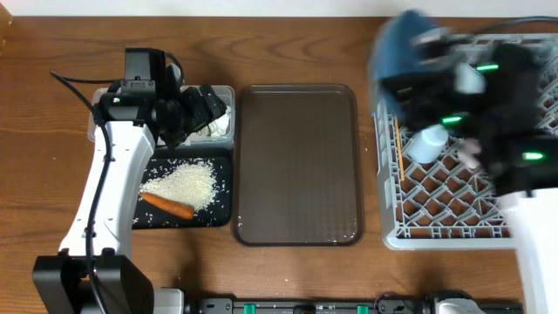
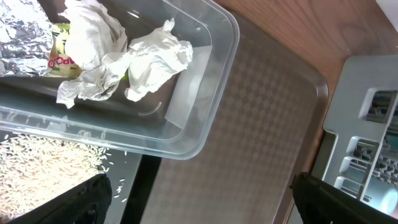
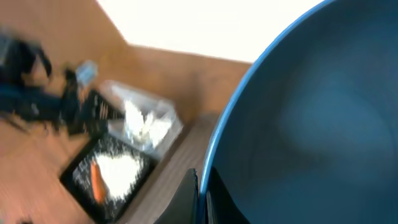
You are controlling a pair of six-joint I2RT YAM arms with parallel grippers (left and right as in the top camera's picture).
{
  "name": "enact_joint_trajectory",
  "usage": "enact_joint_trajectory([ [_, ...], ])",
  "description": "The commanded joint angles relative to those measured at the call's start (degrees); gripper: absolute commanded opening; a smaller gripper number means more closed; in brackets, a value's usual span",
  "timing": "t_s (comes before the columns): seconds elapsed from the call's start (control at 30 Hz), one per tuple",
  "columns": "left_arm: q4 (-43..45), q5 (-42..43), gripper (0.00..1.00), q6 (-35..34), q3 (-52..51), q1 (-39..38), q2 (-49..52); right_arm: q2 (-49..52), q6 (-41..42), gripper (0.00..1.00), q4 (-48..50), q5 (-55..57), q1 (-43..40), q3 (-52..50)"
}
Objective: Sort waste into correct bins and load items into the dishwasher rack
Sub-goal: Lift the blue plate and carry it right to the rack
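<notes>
The rack [image 1: 381,174] slots past the pale cup are below my right gripper, to its right in the overhead view. I will move it there, lower it and let go of the plate.
My right gripper [image 3: 200,196] is shut on the rim of the round dark-blue plate [image 3: 311,112], which is held up, blurred, over the grey dishwasher rack's [image 1: 381,174] far left corner. Chopsticks [image 1: 398,144] and a pale cup [image 1: 427,144] sit in the rack. My left gripper [image 2: 205,199] hangs open and holds nothing, near the right end of the clear tub [image 2: 205,112]. White tissue wads [image 2: 155,59] and silver foil [image 2: 22,31] lie in the tub. Rice [image 1: 181,183] and a carrot [image 1: 167,206] lie in the black tray [image 1: 222,187].
A flat brown serving tray [image 1: 296,166] lies between the bins and the rack. A yellow printed wrapper [image 2: 62,59] sits among the tissue in the tub. My right arm covers much of the rack's right side. Bare wooden table surrounds everything.
</notes>
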Motion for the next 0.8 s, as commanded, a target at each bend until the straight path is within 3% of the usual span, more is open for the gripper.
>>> enact_joint_trajectory([
  [0.0,-0.1,-0.5,0.95,1.0,0.0,0.3,0.1,0.8,0.1,0.01,2.7,-25.1,-15.9,0.9],
  [0.17,-0.1,-0.5,0.95,1.0,0.0,0.3,0.1,8.9,0.3,0.01,12.4,-46.3,-34.9,0.9],
  [0.3,-0.1,-0.5,0.95,1.0,0.0,0.3,0.1,16.4,1.2,0.01,14.2,-47.4,-41.2,0.9],
  [0.57,-0.1,-0.5,0.95,1.0,0.0,0.3,0.1,30.8,1.5,0.01,23.5,-47.4,-45.2,0.9],
  [0.77,-0.1,-0.5,0.95,1.0,0.0,0.3,0.1,35.9,1.6,0.01,25.3,-47.4,-44.9,0.9],
])
